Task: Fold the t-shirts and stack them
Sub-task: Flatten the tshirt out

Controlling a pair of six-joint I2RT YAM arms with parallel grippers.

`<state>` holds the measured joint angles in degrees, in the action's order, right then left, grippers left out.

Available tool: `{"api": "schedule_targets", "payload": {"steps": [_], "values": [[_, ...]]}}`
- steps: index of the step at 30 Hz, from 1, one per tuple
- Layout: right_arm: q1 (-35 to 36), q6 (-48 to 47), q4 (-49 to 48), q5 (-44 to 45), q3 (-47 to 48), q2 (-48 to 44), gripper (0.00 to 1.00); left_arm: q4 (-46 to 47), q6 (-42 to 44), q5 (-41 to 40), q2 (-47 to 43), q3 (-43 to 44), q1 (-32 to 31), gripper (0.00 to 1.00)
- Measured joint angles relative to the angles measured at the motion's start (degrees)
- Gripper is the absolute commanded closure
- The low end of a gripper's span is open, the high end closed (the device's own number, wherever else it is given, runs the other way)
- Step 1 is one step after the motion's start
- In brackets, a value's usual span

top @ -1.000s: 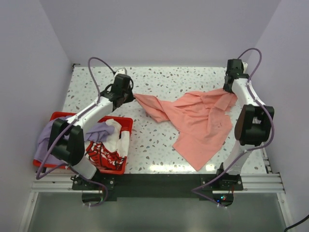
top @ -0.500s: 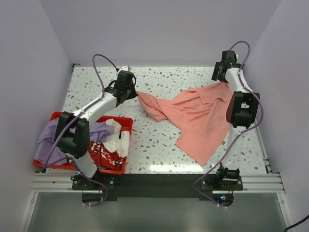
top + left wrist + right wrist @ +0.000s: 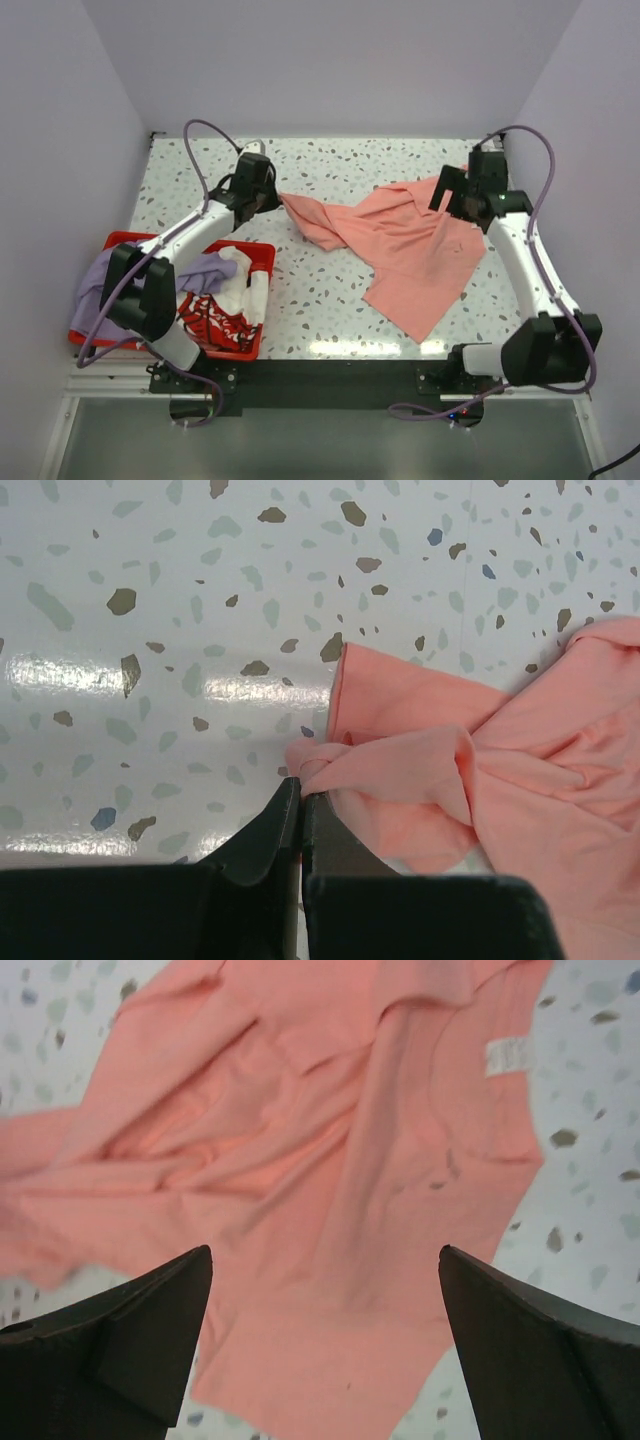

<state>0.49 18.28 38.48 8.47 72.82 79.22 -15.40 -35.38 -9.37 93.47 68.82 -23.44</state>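
My right gripper needs to go back and down onto the hem at the shirt's near corner, because that corner is spread flat toward the table's near edge.
The salmon-pink t-shirt (image 3: 415, 250) lies rumpled across the middle and right of the table. Its left end is drawn out into a narrow twist. My left gripper (image 3: 270, 197) is shut on that bunched end (image 3: 320, 760), low over the table. In the left wrist view the jaws (image 3: 300, 792) meet with pink cloth pinched at their tips. My right gripper (image 3: 447, 196) hangs above the shirt's upper right part, open wide and holding nothing. The right wrist view has pink cloth (image 3: 300, 1130) and its white neck label (image 3: 510, 1055) below the spread fingers (image 3: 160, 1300).
A red crate (image 3: 118, 240) stands at the near left beside the left arm. It holds a lavender t-shirt (image 3: 100, 285) and a white one with red print (image 3: 225, 312). Walls close in the table at the back and both sides.
My right gripper has opened and let go of the shirt's right edge, then swung from the back right corner to over the shirt. The left gripper has kept its hold, barely shifting.
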Motion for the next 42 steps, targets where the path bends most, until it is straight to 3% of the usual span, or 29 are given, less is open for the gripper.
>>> {"api": "schedule_targets", "payload": {"steps": [6, 11, 15, 27, 33, 42], "values": [[18.7, 7.2, 9.0, -0.8, -12.9, -11.6, 0.03, -0.4, 0.0, 0.0, -2.1, -1.4, 0.0, 1.00], [26.7, 14.5, 16.7, -2.2, -22.9, -14.8, 0.04, -0.3, 0.0, 0.0, -3.2, -3.0, 0.0, 1.00], [32.2, 18.3, 19.0, -2.2, -25.7, -12.7, 0.07, -0.3, 0.0, 0.0, -3.4, -4.0, -0.2, 1.00], [33.2, 20.9, 13.9, -3.8, -34.4, -3.1, 0.28, -0.4, 0.0, 0.0, -3.6, -4.9, -0.4, 1.00], [33.2, 20.7, 11.1, -6.6, -34.8, -0.2, 0.45, -0.4, -0.3, 0.0, -3.5, -4.9, -0.4, 1.00], [33.1, 19.9, 10.9, -7.5, -34.6, 0.2, 0.86, -0.5, -1.0, -0.3, -3.3, -4.9, -0.4, 1.00]]}}
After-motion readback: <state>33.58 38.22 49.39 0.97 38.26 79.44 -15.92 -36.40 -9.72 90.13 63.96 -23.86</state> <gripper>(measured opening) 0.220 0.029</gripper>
